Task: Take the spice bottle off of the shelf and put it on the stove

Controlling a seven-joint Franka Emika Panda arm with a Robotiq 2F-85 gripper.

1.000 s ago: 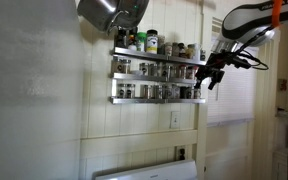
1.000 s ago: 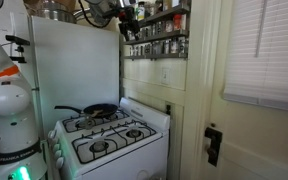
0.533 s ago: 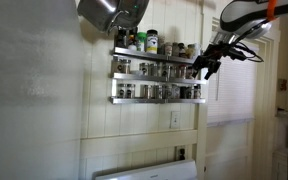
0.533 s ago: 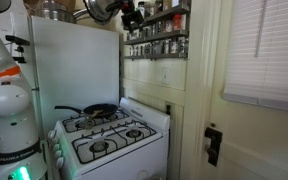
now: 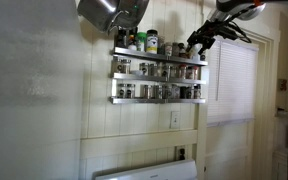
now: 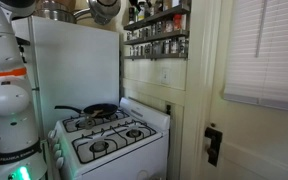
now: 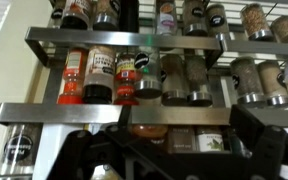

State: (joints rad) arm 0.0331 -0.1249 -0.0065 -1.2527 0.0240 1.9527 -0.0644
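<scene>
My gripper should next reach outward toward the shelf until its open fingers are on either side of the reddish-brown bottle [image 7: 150, 134], because the bottle is outward of it and still beyond the fingers.
The shelf [image 5: 159, 75] is a three-tier silver wall rack full of small jars; it also shows in an exterior view [image 6: 156, 35] and fills the wrist view [image 7: 134, 40]. Several dark bottles [image 5: 179, 48] stand on the top tier beside a green-capped one [image 5: 152, 41]; I cannot tell which is the spice bottle. My gripper [image 5: 199, 40] hovers at the right end of the top tier, open and empty. In the wrist view its dark fingers [image 7: 174, 147] frame a few jars [image 7: 149, 138]. The white stove [image 6: 109, 135] stands below; its back panel shows low in an exterior view [image 5: 144, 170].
A black pan [image 6: 96, 110] sits on the stove's back burner. Metal pots [image 5: 109, 12] hang above the shelf's other end. A white fridge side [image 6: 74, 65] stands next to the stove. A window with blinds [image 5: 229, 80] is beside the shelf.
My gripper has risen from the level of the middle tier to the top tier and moved slightly along the shelf, still open.
</scene>
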